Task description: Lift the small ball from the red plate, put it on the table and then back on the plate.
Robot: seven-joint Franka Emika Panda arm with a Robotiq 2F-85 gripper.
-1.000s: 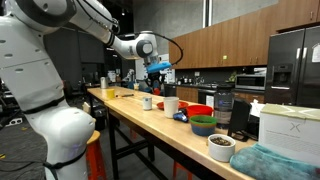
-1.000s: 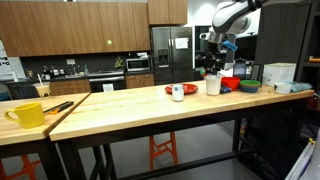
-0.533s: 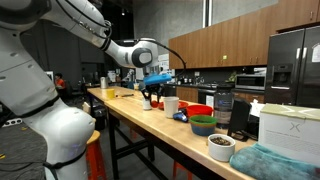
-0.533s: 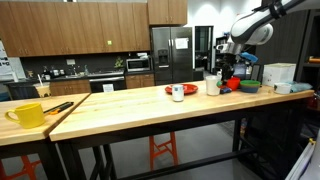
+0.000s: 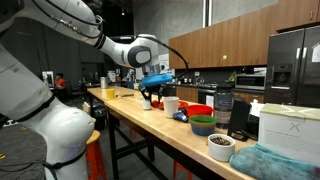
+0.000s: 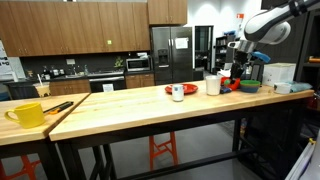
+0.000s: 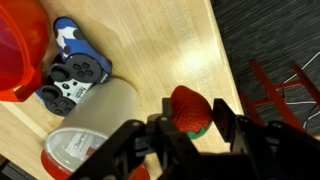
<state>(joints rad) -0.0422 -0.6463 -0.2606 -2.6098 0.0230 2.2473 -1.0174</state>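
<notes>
The robot should move its gripper away from the white cup toward the red plate, then lower it onto bare wood short of the plate, where the table is empty.
In the wrist view my gripper [image 7: 193,122] is shut on the small ball [image 7: 190,106]. The ball is red with a green underside and hangs over bare wood close to the table's [image 7: 150,50] edge. In both exterior views the gripper [image 5: 150,96] [image 6: 237,77] is low over the table, beside a white cup [image 5: 171,104] [image 6: 212,85]; the red ball can be made out between the fingers there. The red plate [image 6: 178,96] lies flat further along the table, with a small white thing beside it, apart from the gripper.
Next to the ball stand a white cup [image 7: 95,118], a blue and white game controller [image 7: 75,68] and a red bowl [image 7: 15,45]. A green bowl [image 5: 203,125], a small dish [image 5: 220,146] and a white box [image 5: 288,125] follow along the table. A yellow mug [image 6: 28,114] sits at the other end.
The arm has swung along the table and come down, carrying the ball from high above the cups to just over the wood beside the white cup. The jaws stayed shut.
</notes>
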